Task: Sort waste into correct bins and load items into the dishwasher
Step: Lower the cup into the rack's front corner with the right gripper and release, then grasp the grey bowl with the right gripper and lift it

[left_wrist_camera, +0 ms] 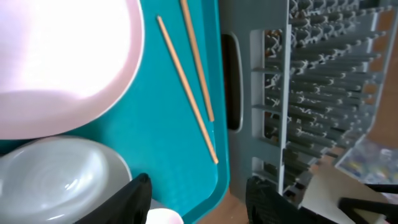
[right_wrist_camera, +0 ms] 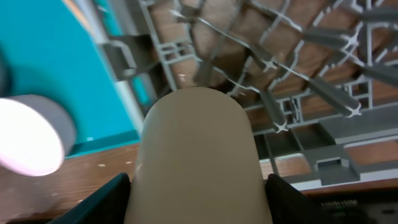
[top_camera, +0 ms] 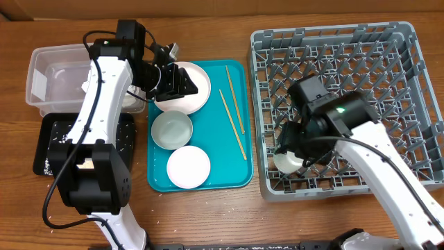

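Observation:
The small white cup will go down into the rack's near corner by the teal tray next. My right gripper will lower it there and let it go.
My right gripper [right_wrist_camera: 199, 199] is shut on the small white cup [right_wrist_camera: 199, 155] and holds it low in the front left corner of the grey dish rack [top_camera: 388, 42], as the overhead view [top_camera: 288, 161] also shows. My left gripper [top_camera: 173, 80] is open and empty above the pale pink plate [top_camera: 194, 90] on the teal tray [top_camera: 236, 177]. In the left wrist view the jaws [left_wrist_camera: 199, 199] hang over the tray between the grey-green bowl [left_wrist_camera: 56, 180] and the rack [left_wrist_camera: 311, 74]. Two chopsticks [top_camera: 234, 111] lie on the tray. A white bowl [top_camera: 187, 167] sits at the tray's front.
A clear plastic tub [top_camera: 41, 62] stands at the far left, with white bits inside. A black tray [top_camera: 48, 149] speckled with pale crumbs lies in front of it. Crumbs dot the wooden table near the black tray. My left arm's base stands at the front left.

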{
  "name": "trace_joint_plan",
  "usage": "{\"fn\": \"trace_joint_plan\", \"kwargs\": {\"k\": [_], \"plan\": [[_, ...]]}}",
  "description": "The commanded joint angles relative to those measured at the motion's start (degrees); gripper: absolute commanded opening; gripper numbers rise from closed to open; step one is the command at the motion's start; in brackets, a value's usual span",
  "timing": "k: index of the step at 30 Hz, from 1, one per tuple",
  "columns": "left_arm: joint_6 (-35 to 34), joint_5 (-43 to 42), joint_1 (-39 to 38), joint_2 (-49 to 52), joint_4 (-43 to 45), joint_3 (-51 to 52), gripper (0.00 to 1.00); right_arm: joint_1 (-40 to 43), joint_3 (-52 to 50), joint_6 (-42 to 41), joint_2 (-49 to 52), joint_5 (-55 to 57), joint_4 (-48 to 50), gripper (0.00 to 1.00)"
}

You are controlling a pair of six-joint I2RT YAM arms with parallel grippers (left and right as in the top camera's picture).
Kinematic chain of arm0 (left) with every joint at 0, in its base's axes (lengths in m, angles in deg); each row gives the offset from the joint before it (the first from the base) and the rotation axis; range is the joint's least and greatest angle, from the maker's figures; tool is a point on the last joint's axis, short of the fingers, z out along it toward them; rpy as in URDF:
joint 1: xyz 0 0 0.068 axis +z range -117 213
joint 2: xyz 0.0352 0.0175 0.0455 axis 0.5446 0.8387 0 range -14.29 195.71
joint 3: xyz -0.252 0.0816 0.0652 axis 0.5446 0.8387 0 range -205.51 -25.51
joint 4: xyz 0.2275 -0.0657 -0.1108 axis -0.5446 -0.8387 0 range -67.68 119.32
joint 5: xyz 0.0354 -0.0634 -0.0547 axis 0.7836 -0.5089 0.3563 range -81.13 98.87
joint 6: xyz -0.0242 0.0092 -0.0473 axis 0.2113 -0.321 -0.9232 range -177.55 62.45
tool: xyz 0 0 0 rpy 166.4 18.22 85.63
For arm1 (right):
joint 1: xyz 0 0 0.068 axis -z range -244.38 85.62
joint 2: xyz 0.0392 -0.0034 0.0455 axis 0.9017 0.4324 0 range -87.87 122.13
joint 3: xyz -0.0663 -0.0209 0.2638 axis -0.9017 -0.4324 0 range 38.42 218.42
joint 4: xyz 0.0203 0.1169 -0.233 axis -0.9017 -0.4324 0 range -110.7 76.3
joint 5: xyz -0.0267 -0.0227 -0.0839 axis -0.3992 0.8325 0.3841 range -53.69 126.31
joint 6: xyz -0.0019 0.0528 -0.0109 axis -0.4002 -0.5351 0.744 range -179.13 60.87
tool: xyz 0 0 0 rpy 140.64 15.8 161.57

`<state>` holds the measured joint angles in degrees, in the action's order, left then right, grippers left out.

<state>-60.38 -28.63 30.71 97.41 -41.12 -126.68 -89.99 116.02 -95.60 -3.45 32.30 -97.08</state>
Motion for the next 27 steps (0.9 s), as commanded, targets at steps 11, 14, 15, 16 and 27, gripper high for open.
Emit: {"fn": "trace_joint_plan", "kwargs": {"k": [11,14,15,16,27], "plan": [[1.11,13.49,-1.18,-0.96,-6.23,-17.59,0.57,-3.8,-2.32,-1.38,5.46,0.92,1.81,0.7],[1.14,14.36,-1.16,-0.98,-6.73,-18.36,0.57,-3.87,-2.89,-1.73,5.46,0.96,2.08,0.8],[1.11,14.91,-1.18,-0.98,-6.95,-18.36,0.57,-3.87,-2.93,-1.73,5.46,0.96,2.08,0.82],[1.11,15.47,-1.18,-0.98,-7.19,-18.36,0.57,-3.87,-2.93,-1.73,5.46,0.96,2.1,0.84],[1.11,20.52,-1.18,-3.15,-7.82,-19.96,0.57,-3.48,11.45,3.58,5.44,2.4,5.33,0.87]]}}
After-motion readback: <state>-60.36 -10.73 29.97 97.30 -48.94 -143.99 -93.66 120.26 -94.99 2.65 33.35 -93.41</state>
